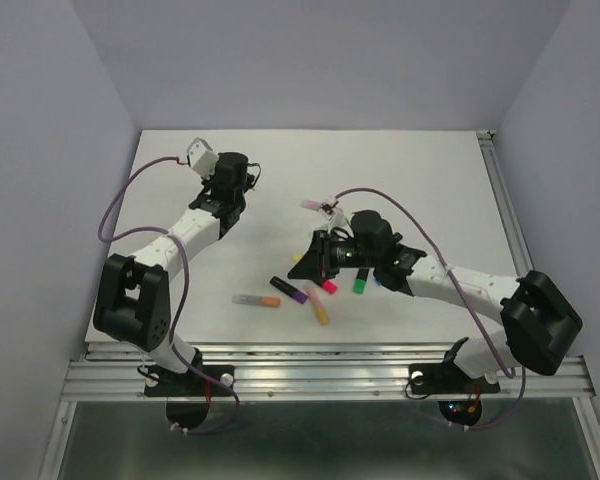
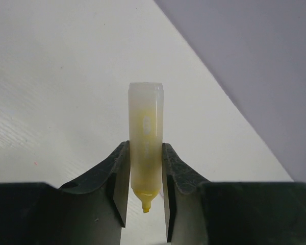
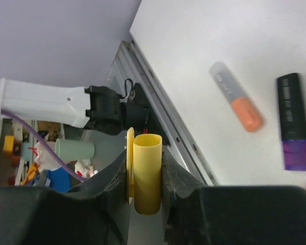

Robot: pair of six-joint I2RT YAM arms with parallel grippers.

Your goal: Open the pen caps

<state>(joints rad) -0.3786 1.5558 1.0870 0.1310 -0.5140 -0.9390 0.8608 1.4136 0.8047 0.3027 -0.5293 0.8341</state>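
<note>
I will swing my right gripper to its right in the top view, to the pen-free tabletop near the right edge, and lower to release the yellow cap (image 3: 146, 173).
My left gripper (image 2: 145, 149) is shut on a pale yellow pen (image 2: 146, 127), whose bare yellow tip points back toward the wrist. In the top view this gripper (image 1: 234, 168) sits far back on the left. My right gripper (image 3: 145, 159) is shut on a loose yellow pen cap (image 3: 146, 173) with its open mouth showing. From above, the right gripper (image 1: 311, 262) hovers over scattered pens. Near it lie a grey pen (image 3: 225, 81) with an orange cap (image 3: 247, 115) and a black pen (image 3: 289, 104) with a purple cap (image 3: 297, 155). Pink-ended (image 1: 327, 284) and green-ended (image 1: 361, 284) pens lie beside the right wrist.
An orange-yellow pen (image 1: 319, 307) lies near the front, and a pastel pink one (image 1: 314, 204) behind the right arm. A metal rail (image 1: 330, 365) borders the table's near edge. Grey walls close in the left, back and right sides.
</note>
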